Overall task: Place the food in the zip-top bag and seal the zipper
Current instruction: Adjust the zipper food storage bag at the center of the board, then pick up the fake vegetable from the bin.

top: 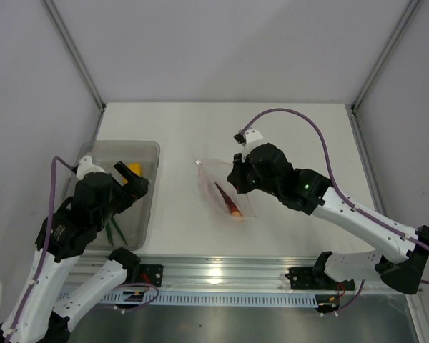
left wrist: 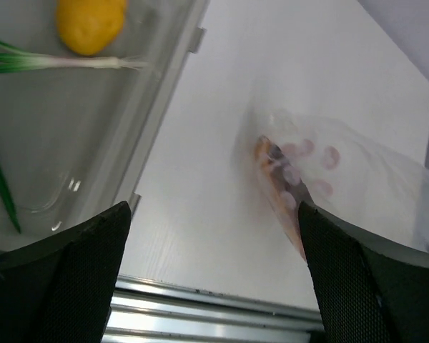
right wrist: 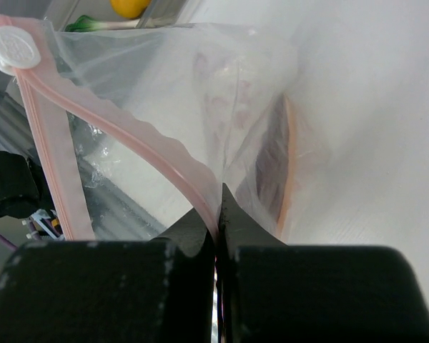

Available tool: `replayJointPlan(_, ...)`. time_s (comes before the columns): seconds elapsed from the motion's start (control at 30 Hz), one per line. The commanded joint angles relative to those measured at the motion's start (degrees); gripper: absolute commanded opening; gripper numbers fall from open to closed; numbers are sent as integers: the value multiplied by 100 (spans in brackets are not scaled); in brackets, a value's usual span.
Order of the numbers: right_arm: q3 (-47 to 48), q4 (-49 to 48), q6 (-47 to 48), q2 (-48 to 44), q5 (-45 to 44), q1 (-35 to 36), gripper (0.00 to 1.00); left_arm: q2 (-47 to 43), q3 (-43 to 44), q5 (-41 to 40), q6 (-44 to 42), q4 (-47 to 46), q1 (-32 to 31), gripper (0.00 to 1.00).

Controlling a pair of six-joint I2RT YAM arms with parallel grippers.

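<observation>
My left gripper is above the unbagged stems and they are also to its left in the wrist view, so next I will lower it that way onto their pale green neck (left wrist: 30,62).
The clear zip-top bag (top: 222,189) lies mid-table with a dark red-orange piece (top: 227,198) inside; it also shows in the left wrist view (left wrist: 343,186). My right gripper (right wrist: 219,207) is shut on the bag's pinkish-red zipper strip (right wrist: 121,121), holding the mouth edge up; a white slider tab (right wrist: 11,50) sits at the strip's end. My left gripper (left wrist: 214,286) is open and empty, above the bin's near right edge. A yellow lemon-like fruit (left wrist: 89,23) and thin green stems (left wrist: 50,63) lie in the grey bin (top: 146,207). The orange piece (top: 134,169) shows in the bag.
The translucent grey bin stands at the left of the table. A metal rail (top: 222,275) runs along the table's near edge. White walls with metal posts enclose the table at the back and sides.
</observation>
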State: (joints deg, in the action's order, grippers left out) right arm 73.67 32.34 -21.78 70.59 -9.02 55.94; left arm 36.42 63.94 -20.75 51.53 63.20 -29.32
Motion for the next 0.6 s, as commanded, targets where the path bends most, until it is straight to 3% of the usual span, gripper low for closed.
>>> replayJointPlan(0.0,-54,0,7,-334,-197,-31,0,75,-144,53,182,89,812,100)
replayJointPlan(0.23,-247,141,-2,-668,-355,-48,0,644,-645,1564,68,-833,2579,99)
replayJointPlan(0.57,-485,238,51,-950,-320,-83,0,1508,-1937,2330,1104,-2169,4371,93)
